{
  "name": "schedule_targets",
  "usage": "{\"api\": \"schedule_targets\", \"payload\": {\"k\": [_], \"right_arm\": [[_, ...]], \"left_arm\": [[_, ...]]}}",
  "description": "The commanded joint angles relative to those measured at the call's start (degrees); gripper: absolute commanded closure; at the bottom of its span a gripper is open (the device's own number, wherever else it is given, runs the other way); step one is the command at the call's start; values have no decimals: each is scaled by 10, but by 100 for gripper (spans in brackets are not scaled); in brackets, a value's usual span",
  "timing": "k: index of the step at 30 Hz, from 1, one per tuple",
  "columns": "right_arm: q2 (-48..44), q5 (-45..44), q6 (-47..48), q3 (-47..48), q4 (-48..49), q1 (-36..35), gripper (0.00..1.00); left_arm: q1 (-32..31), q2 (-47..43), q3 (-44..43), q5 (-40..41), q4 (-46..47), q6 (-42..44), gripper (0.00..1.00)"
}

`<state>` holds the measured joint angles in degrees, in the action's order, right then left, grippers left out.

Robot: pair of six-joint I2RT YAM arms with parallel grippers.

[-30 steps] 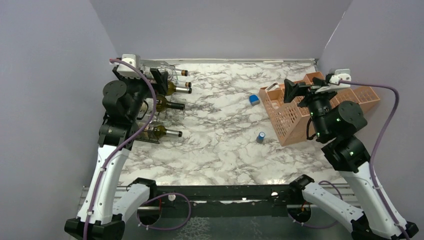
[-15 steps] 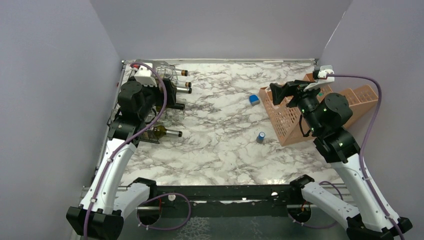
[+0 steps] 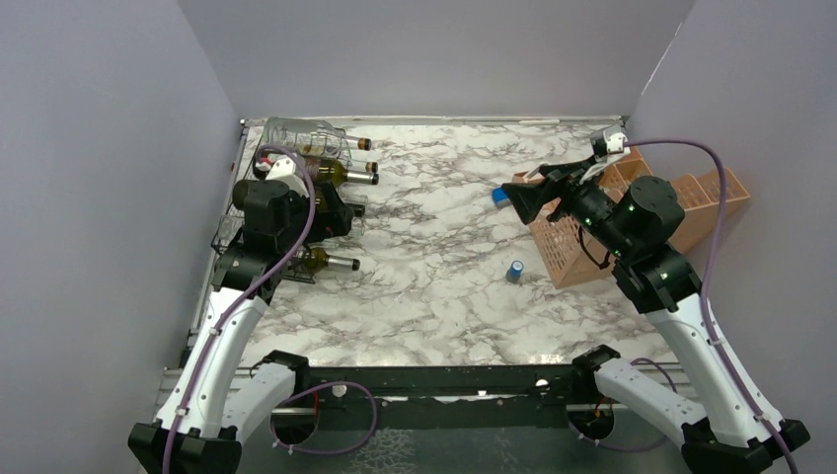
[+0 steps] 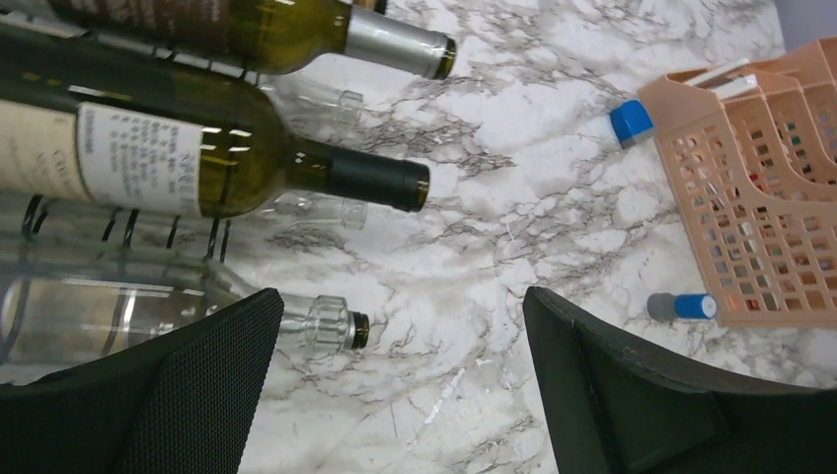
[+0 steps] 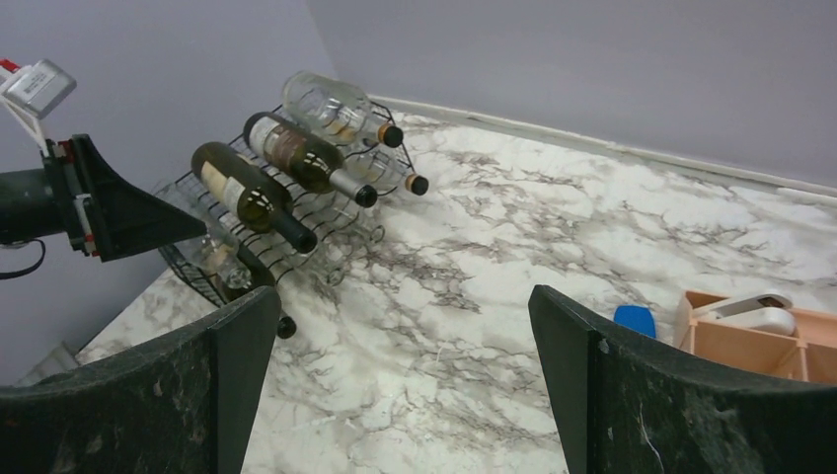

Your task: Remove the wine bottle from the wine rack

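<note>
My left gripper moves to the left in the top view next, turning and lowering astride the clear bottle's body (image 4: 104, 308), as its fingers frame only marble and the end of that bottle's neck.
The black wire wine rack (image 3: 233, 227) stands at the table's left edge and holds several wine bottles lying with their necks to the right. A green bottle with a pale label and black foil neck (image 4: 247, 158) lies on the rack. Above it is a silver-necked one (image 4: 390, 44), and below it a clear bottle (image 4: 306, 321). My left gripper (image 4: 403, 301) hangs open by the bottle mouths (image 3: 336, 212), with only marble and the end of the clear bottle's neck between its fingers. My right gripper (image 3: 523, 193) is open over mid-table, facing the rack (image 5: 266, 232), and holds nothing (image 5: 400, 301).
A salmon-orange crate (image 3: 582, 247) stands at the right, with a white object (image 5: 750, 311) in one compartment. A blue cap (image 3: 501, 197) and a small blue-grey cylinder (image 3: 515, 270) lie on the marble near it. Purple walls close in the left, back and right.
My left gripper has dropped from the rack's top tier to the front of the lower bottles. My right gripper has swung left from over the crate toward mid-table. Both stayed open.
</note>
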<state>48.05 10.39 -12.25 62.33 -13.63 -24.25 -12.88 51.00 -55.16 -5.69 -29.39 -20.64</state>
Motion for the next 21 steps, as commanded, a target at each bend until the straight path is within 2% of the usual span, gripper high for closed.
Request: {"api": "schedule_targets", "payload": {"k": [1, 6, 12, 15, 18, 21], "right_arm": [[3, 61, -23, -9, 18, 4, 1], [2, 65, -34, -10, 9, 4, 1], [3, 68, -31, -18, 8, 4, 1], [4, 72, -31, -21, 9, 4, 1], [1, 79, -33, -29, 12, 4, 1], [-6, 79, -34, -39, 16, 4, 1]], "left_arm": [[-4, -26, -10, 146, -76, -83, 1], [-5, 19, -63, 291, -174, -103, 1], [-3, 109, -142, 372, -285, -186, 1], [13, 153, -180, 395, -325, -218, 1], [51, 179, -204, 374, -337, -233, 1], [103, 188, -204, 357, -330, -245, 7]]}}
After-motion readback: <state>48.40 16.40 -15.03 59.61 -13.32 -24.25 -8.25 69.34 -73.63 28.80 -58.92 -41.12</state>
